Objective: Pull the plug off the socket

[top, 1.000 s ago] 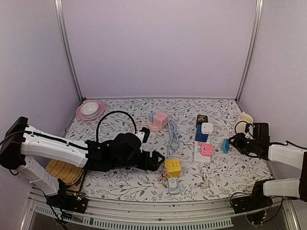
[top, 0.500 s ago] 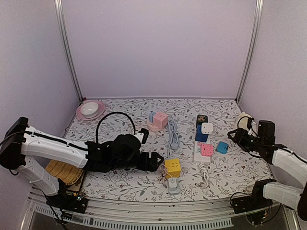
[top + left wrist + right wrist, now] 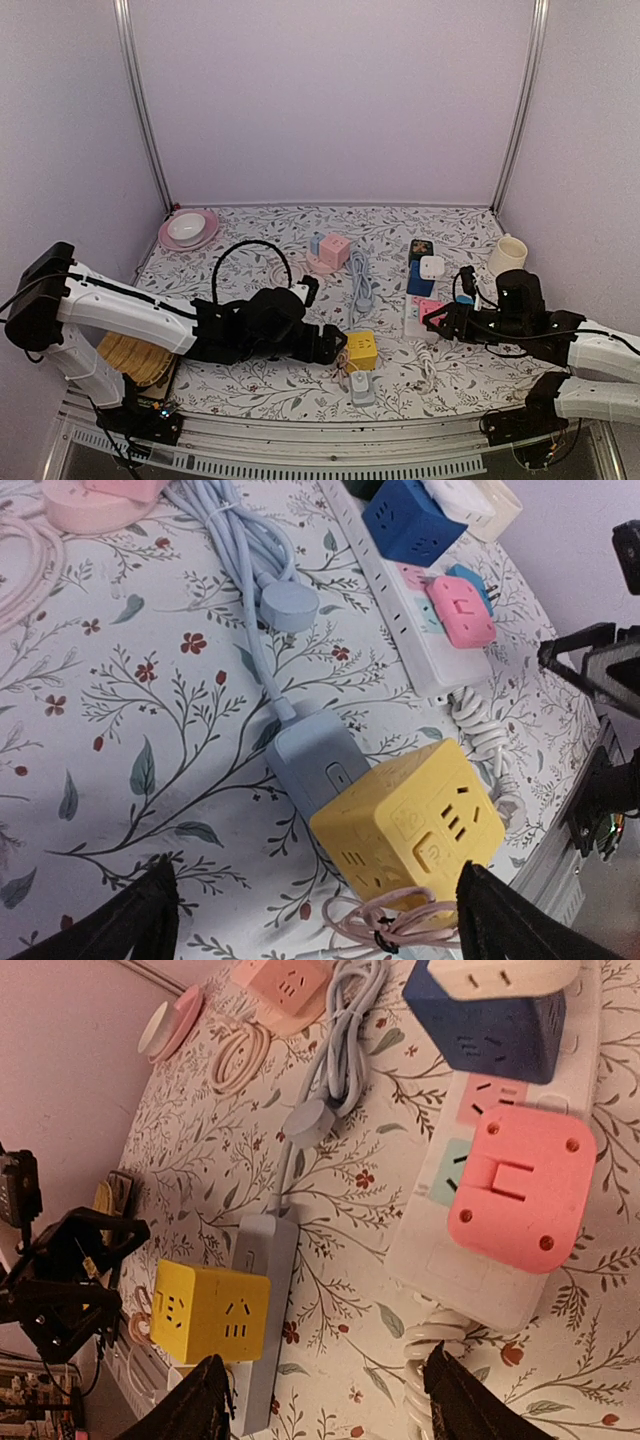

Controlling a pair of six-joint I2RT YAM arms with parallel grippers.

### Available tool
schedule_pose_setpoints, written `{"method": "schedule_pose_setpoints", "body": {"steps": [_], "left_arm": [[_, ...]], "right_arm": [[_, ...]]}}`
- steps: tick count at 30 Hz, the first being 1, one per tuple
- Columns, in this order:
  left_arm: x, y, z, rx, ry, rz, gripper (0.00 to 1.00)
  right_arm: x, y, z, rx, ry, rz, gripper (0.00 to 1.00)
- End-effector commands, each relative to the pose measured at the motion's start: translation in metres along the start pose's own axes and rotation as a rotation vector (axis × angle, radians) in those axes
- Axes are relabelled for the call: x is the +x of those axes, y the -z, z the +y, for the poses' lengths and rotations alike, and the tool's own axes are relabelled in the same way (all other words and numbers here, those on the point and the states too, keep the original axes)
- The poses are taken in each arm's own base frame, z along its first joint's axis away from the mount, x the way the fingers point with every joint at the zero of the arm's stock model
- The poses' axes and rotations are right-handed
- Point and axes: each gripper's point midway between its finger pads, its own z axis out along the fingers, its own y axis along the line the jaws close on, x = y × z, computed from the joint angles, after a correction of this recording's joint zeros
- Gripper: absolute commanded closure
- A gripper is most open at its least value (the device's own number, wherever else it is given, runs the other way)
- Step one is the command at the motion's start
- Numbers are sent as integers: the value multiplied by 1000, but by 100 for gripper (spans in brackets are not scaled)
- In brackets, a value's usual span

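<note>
My right gripper must go back toward the yellow cube's near side, then down onto the pale plug in the grey-blue strip's near end.
A pink plug (image 3: 431, 311) (image 3: 522, 1188) (image 3: 462, 610) sits in the white power strip (image 3: 412, 326) (image 3: 470, 1260). Beyond it on the strip stands a navy cube (image 3: 420, 280) with a white plug (image 3: 432, 266) on top. A loose blue plug (image 3: 464, 299) (image 3: 470, 578) lies beside the strip. My right gripper (image 3: 445, 318) (image 3: 325, 1380) hovers open at the strip's near right end, holding nothing. A yellow cube socket (image 3: 360, 350) (image 3: 410, 830) is plugged on a grey-blue strip (image 3: 315, 760) (image 3: 262, 1290). Just left of the cube, my left gripper (image 3: 335, 345) (image 3: 315, 885) stands wide open and holds nothing.
A pink plate with a white bowl (image 3: 188, 230) is at the back left, a cream mug (image 3: 507, 255) at the back right. A pink cube socket (image 3: 330, 250) and a bundled light-blue cable (image 3: 360, 282) lie mid-table. A coiled white cord (image 3: 428, 372) trails from the strip. A woven mat (image 3: 130, 358) lies near left.
The right gripper opened and let go of the blue plug, which now lies by the white strip. That arm then swung left and down to the strip. The left arm edged right.
</note>
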Motion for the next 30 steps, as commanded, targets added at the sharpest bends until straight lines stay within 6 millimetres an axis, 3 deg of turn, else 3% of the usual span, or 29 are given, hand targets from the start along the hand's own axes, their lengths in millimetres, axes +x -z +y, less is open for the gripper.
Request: {"method": "schedule_pose_setpoints", "body": {"steps": [1, 6, 11, 15, 23, 30], "left_arm": [[-2, 1, -15, 15, -6, -7, 3], [3, 2, -14, 1, -18, 4, 3], [-1, 7, -13, -17, -23, -7, 3], [-7, 8, -15, -21, -27, -17, 3], [-13, 10, -17, -17, -17, -31, 3], [-13, 11, -16, -22, -12, -34, 3]], "right_arm": [[20, -13, 7, 85, 7, 28, 32], [40, -23, 32, 127, 94, 84, 31], [63, -24, 70, 129, 183, 120, 31], [92, -26, 94, 151, 253, 168, 32], [143, -43, 104, 305, 403, 253, 32], [146, -60, 99, 390, 420, 221, 31]]}}
